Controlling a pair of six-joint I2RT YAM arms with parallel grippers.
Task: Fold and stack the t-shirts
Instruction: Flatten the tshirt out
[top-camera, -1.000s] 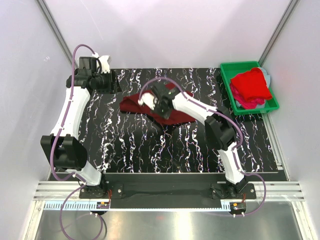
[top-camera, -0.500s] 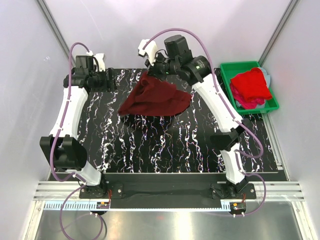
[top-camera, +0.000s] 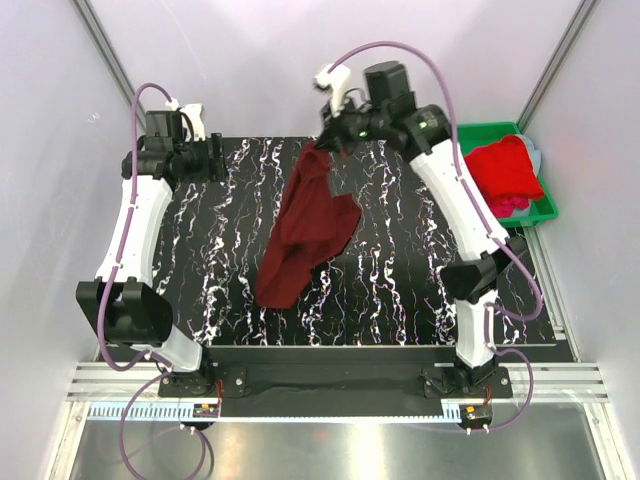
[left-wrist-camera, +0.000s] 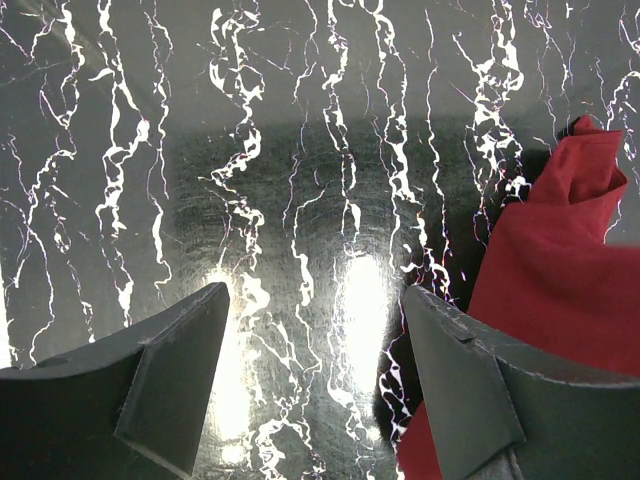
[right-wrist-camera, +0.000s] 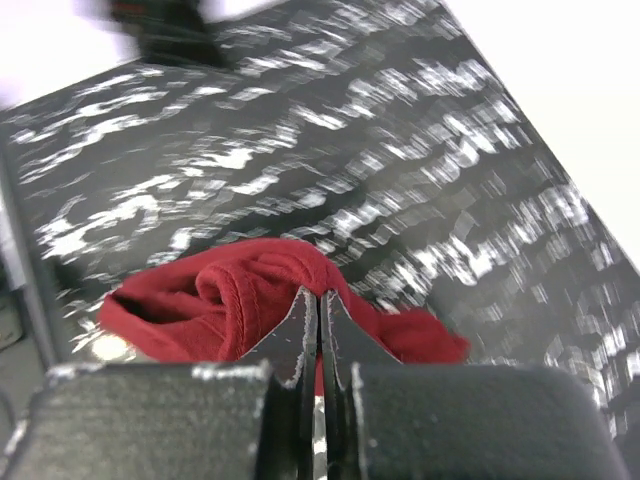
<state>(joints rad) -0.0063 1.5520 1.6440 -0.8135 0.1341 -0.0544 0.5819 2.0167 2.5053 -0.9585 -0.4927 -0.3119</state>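
My left gripper will next move down and back, to the right in the top view, onto the maroon shirt's lower end (top-camera: 277, 294), as that end hangs unheld.
The dark maroon t-shirt (top-camera: 305, 230) hangs in the air from my right gripper (top-camera: 325, 146), which is raised high over the back of the table. Its lower end droops toward the table's front edge. In the right wrist view the jaws are pressed together on a bunched hem of the maroon shirt (right-wrist-camera: 250, 300), at my right gripper (right-wrist-camera: 321, 296). My left gripper (top-camera: 222, 158) is open and empty at the back left, high over the table; its view shows the gripper (left-wrist-camera: 315, 300) and the maroon shirt (left-wrist-camera: 560, 290) to its right. A bright red t-shirt (top-camera: 503, 166) lies over a pink one (top-camera: 508, 205).
The red and pink shirts lie in a green plastic bin (top-camera: 455, 165) at the back right corner of the black marbled table (top-camera: 400, 300). White walls and metal frame posts close in the back and sides.
My right arm has risen from low over the table and swung right and back, lifting the maroon shirt from a crumpled heap to a long hanging drape. The left arm has hardly moved.
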